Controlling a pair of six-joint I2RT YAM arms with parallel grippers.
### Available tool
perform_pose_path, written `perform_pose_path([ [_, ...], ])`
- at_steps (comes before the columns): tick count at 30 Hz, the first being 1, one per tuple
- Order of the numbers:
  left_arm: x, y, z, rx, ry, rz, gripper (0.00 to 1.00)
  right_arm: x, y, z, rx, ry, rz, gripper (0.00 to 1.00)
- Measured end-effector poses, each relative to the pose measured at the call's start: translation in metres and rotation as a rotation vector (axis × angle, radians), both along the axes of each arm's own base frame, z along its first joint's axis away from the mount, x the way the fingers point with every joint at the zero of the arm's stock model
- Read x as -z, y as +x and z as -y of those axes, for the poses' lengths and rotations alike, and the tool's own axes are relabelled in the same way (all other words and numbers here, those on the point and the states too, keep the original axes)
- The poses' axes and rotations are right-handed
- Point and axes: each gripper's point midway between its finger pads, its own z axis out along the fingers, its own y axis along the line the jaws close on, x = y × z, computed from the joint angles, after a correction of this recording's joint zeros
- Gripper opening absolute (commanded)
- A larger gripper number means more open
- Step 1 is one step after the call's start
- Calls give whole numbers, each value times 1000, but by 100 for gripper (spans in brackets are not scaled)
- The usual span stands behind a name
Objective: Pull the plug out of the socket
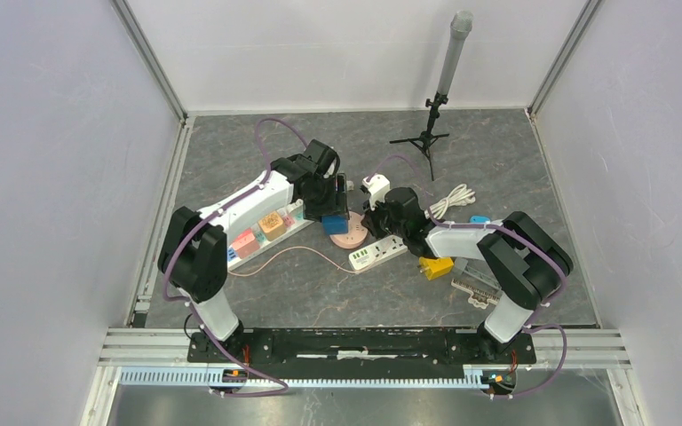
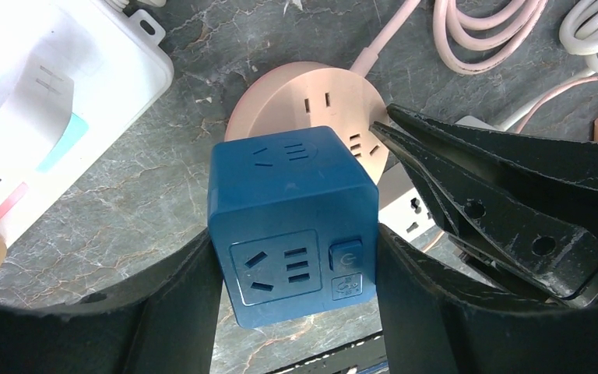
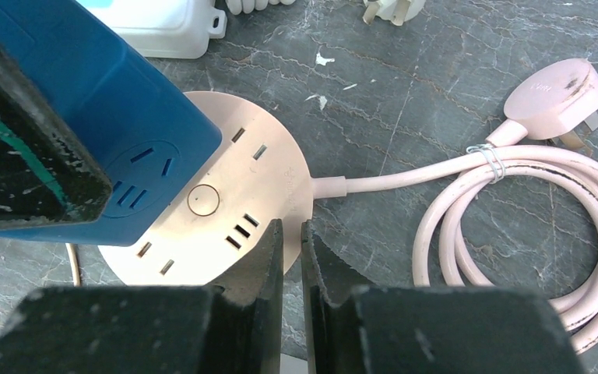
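I need to lift the cube [image 1: 335, 224] off the pink disc with my left gripper next, then move it outward and lower it to let it go, since the bare tabletop is outward and below.
The plug is a blue cube adapter [image 2: 292, 222] with outlets on its faces. My left gripper [image 2: 296, 265] is shut on its two sides and holds it over the left part of a round pink socket [image 2: 335, 101]. Its prongs are hidden, so I cannot tell whether they are still in. In the top view the cube [image 1: 335, 224] sits over the pink disc [image 1: 352, 236]. My right gripper [image 3: 292, 234] is shut, its tips at the disc's [image 3: 233, 195] right rim; the cube [image 3: 117, 132] is to its left.
The disc's pink cord [image 3: 514, 210] lies coiled to the right, ending in a pink plug [image 3: 557, 93]. A white power strip [image 1: 377, 255], a yellow block [image 1: 436, 267], a long strip with coloured adapters [image 1: 262, 232] and a tripod [image 1: 426, 138] stand around.
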Motion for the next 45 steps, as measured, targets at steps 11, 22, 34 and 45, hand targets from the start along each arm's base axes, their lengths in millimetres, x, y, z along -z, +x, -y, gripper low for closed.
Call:
perform_pose_path([
  [11,-1,7,-4,-26,61,87,23,-1,9,-4,39,-27,12,16],
  [22,5,7,4,-76,24,80,23,1,15,4,87,-56,21,16],
  [34,-4,5,-2,-26,66,75,25,1,13,2,71,-60,31,17],
  [45,0,13,13,-9,131,70,13,0,17,5,75,-71,44,17],
])
